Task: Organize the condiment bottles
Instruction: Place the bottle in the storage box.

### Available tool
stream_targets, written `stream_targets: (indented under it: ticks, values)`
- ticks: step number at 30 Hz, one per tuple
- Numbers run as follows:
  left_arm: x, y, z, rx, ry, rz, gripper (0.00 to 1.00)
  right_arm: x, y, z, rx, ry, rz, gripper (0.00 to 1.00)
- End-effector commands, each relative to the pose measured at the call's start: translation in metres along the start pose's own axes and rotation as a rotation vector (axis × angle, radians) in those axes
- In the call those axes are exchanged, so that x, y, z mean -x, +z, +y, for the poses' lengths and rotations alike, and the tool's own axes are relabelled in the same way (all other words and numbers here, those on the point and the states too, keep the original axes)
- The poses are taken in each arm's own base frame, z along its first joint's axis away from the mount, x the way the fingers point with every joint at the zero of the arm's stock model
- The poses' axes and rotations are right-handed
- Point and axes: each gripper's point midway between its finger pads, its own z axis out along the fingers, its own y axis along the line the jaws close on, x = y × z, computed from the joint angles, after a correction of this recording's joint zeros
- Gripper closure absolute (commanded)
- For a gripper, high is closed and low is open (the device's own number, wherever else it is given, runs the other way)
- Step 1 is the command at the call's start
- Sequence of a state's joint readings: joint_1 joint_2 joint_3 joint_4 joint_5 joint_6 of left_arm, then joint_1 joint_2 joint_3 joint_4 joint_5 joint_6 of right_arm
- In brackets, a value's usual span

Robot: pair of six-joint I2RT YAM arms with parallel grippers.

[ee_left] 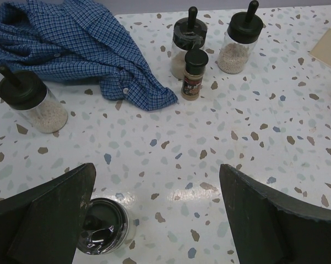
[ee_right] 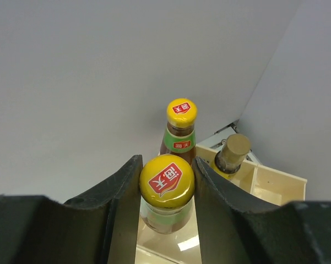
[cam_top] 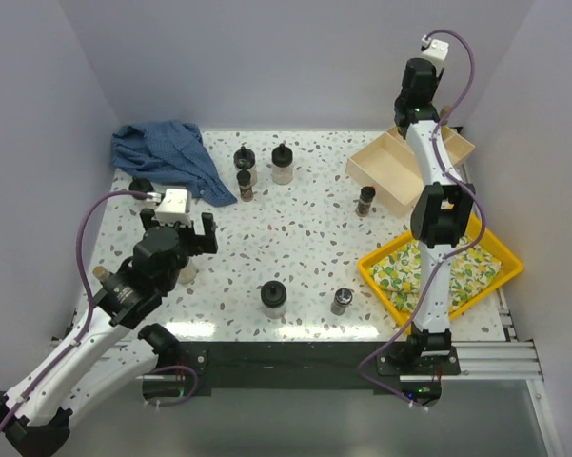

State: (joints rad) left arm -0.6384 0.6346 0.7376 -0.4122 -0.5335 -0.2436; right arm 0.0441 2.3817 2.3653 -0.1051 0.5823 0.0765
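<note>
My right gripper lowers into the beige tray (ee_right: 278, 186) next, beside the standing yellow-capped bottle, and releases the slim sauce bottle's yellow cap, because bare tray bottom shows there.
My right gripper (ee_right: 167, 186) is shut on the yellow cap of a slim sauce bottle (ee_right: 166, 179), held over the beige divided tray (ee_right: 278, 186). Another yellow-capped bottle (ee_right: 180, 127) and a tan-capped bottle (ee_right: 232, 153) stand in that tray. My left gripper (ee_left: 157, 214) hangs open above the table, a small black-lidded jar (ee_left: 103, 226) beside its left finger. Farther off stand two black-lidded jars (ee_left: 189, 45) (ee_left: 239, 42), a dark shaker (ee_left: 194, 75) and one more jar (ee_left: 31, 102). From above I see another jar (cam_top: 273, 298) and two shakers (cam_top: 341, 302) (cam_top: 364, 200).
A crumpled blue checked cloth (cam_top: 167, 154) lies at the back left, a little clear of the jar by it. A yellow tray with a lemon-print lining (cam_top: 476, 271) sits at the right front. The beige tray (cam_top: 392, 164) stands at the back right, close to the walls.
</note>
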Motion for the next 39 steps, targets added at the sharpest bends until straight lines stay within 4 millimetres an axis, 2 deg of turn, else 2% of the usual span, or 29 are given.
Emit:
stream_targets:
  ticks: [1,3,4,7,9,10,12,13,14,16,19,24,25,28,29,31,32,33,35,36,37,39]
  values:
    - [0.004,-0.001,0.002,0.015,-0.026,-0.023,0.00,0.060,0.000,-0.006,0.002,0.136,-0.203,1.00]
    - [0.004,-0.001,0.002,0.018,-0.026,-0.023,0.00,0.051,0.007,0.000,0.023,0.137,-0.202,1.00]
    - [0.003,-0.001,0.003,0.021,-0.025,-0.022,0.00,0.052,0.008,0.002,0.030,0.139,-0.207,1.00]
    - [0.002,0.001,0.002,0.022,-0.023,-0.019,0.00,0.032,0.015,0.009,0.048,0.135,-0.180,1.00]
    - [0.000,0.002,0.002,0.026,-0.017,-0.013,0.00,0.023,0.016,0.011,0.060,0.154,-0.171,1.00]
    - [-0.001,0.003,0.002,0.029,-0.013,-0.007,0.00,0.012,0.014,0.010,0.060,0.150,-0.150,1.00]
    - [-0.001,0.004,0.003,0.034,-0.010,-0.005,0.00,0.010,0.012,0.010,0.065,0.181,-0.162,0.98]
    - [-0.003,0.005,0.002,0.037,-0.008,-0.001,0.00,0.003,0.012,0.009,0.062,0.176,-0.152,0.91]
    - [-0.004,0.005,0.002,0.038,-0.006,0.003,0.00,0.002,0.012,0.009,0.063,0.175,-0.147,0.77]
    - [-0.004,0.005,0.003,0.040,-0.006,0.005,0.00,0.000,0.013,0.010,0.065,0.160,-0.137,0.70]
    - [-0.002,0.005,0.003,0.041,-0.010,-0.004,0.00,-0.002,0.010,0.009,0.070,0.148,-0.120,0.52]
    - [-0.001,0.004,0.004,0.041,-0.011,-0.009,0.00,0.023,-0.005,0.007,0.088,0.181,-0.121,0.30]
    - [-0.002,0.004,0.004,0.040,-0.011,-0.009,0.00,0.029,-0.007,0.006,0.089,0.190,-0.124,0.20]
    - [0.001,0.004,0.004,0.040,-0.010,-0.018,0.00,0.048,-0.018,0.001,0.080,0.230,-0.119,0.05]
    - [0.001,0.004,0.004,0.041,-0.012,-0.020,0.00,0.044,-0.022,-0.001,0.074,0.224,-0.081,0.04]
    - [0.002,0.003,0.006,0.046,-0.014,-0.023,0.00,0.061,-0.037,0.004,0.102,0.265,-0.065,0.02]
    - [0.002,0.003,0.006,0.048,-0.014,-0.024,0.00,0.055,-0.043,0.005,0.115,0.257,-0.022,0.01]
    - [0.003,0.003,0.007,0.050,-0.016,-0.028,0.00,0.074,-0.060,0.010,0.166,0.303,-0.022,0.01]
    - [0.002,0.002,0.007,0.050,-0.017,-0.027,0.00,0.063,-0.080,0.016,0.216,0.334,0.066,0.01]
    - [0.003,0.002,0.007,0.051,-0.023,-0.031,0.00,0.064,-0.089,0.019,0.243,0.342,0.086,0.01]
    - [0.002,0.001,0.008,0.052,-0.024,-0.033,0.00,0.069,-0.113,0.029,0.326,0.345,0.113,0.01]
    - [0.002,0.001,0.011,0.074,-0.025,-0.032,0.00,0.063,-0.138,0.036,0.392,0.325,0.170,0.01]
